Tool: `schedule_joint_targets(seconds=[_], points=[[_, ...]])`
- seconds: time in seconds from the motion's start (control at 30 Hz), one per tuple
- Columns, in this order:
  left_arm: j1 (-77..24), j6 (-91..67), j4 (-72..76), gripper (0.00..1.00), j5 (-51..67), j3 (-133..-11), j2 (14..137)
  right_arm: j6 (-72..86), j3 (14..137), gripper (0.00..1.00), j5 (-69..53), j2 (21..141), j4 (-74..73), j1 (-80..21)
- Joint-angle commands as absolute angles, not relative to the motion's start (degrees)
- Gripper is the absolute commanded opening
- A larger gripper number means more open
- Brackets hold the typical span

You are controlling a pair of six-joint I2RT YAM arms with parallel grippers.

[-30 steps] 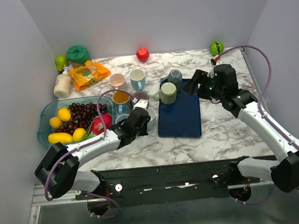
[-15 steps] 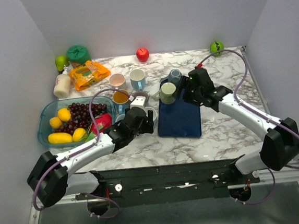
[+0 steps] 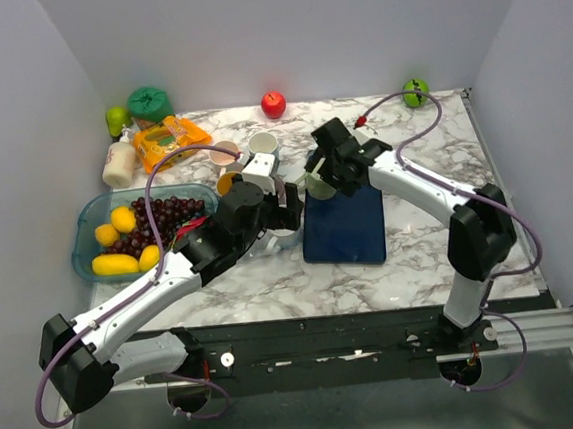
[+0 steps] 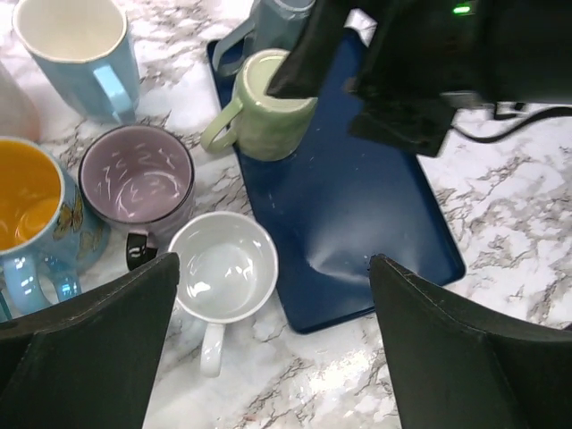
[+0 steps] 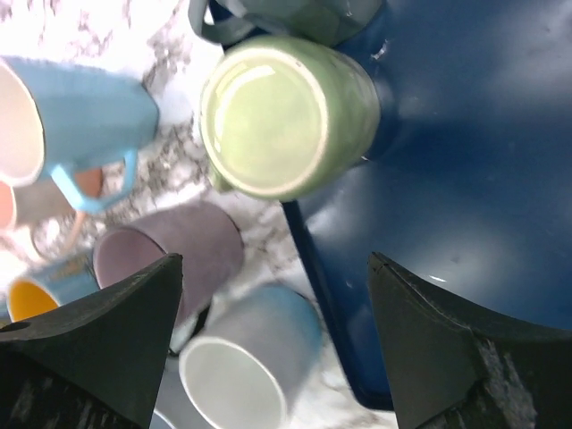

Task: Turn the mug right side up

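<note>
The pale green mug [image 5: 277, 116] stands upside down with its handle [image 5: 217, 178] sticking out. Next, my right gripper comes down open over that handle and closes on it.
A pale green mug [image 5: 277, 116] stands upside down on the left part of the dark blue tray [image 5: 474, 170], its handle toward the left [image 4: 219, 130]. A grey-blue mug [image 4: 268, 18] sits just behind it on the tray. My right gripper [image 5: 275, 259] hovers open just above and near the green mug [image 4: 268, 103], and hides most of it in the top view [image 3: 321, 176]. A white mug [image 4: 223, 268] stands upright on the marble beside the tray's left edge. My left gripper [image 4: 274, 264] is open above it, holding nothing.
Upright mugs cluster left of the tray: purple [image 4: 136, 174], orange-lined [image 4: 27, 192], light blue [image 4: 76, 45]. A fruit bin [image 3: 88, 242] sits at the left. At the back are an orange packet [image 3: 170, 139], a white bottle [image 3: 118, 164], a red apple [image 3: 273, 104] and a green apple [image 3: 415, 91].
My left gripper opened, let go of the white mug and lifted away from it. The right arm swung left from the back right to over the green mug.
</note>
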State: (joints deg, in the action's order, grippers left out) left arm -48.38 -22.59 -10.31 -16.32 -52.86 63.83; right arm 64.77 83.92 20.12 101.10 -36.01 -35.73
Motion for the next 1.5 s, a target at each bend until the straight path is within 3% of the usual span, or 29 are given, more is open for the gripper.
schedule_joint_targets(seconds=[0.0, 0.13, 0.47, 0.93, 1.07, 1.47], points=[[-47.90, -20.04, -12.48, 0.96, -12.31, -55.63, 63.64, 77.41, 94.02, 0.92, 27.07, 109.05, -50.32, -36.74], [-47.64, -21.09, -13.09, 0.97, -10.29, -55.37, 61.27, 84.19, 106.58, 0.93, 27.42, 117.76, -60.37, -36.91], [-47.37, -21.36, -16.87, 0.99, -10.28, -53.97, 53.36, 91.49, 113.73, 0.93, 27.07, 127.18, -66.80, -36.91], [-47.02, -22.06, -16.88, 0.99, -11.16, -51.86, 50.19, 94.13, 110.83, 0.93, 28.91, 127.62, -68.46, -36.91], [-46.93, -22.06, -16.88, 0.99, -11.25, -51.51, 49.83, 94.04, 104.97, 0.92, 31.54, 124.29, -68.65, -36.91], [-46.58, -22.50, -15.29, 0.99, -10.90, -49.84, 49.83, 77.54, 92.90, 0.80, 38.32, 112.15, -61.00, -36.91]])
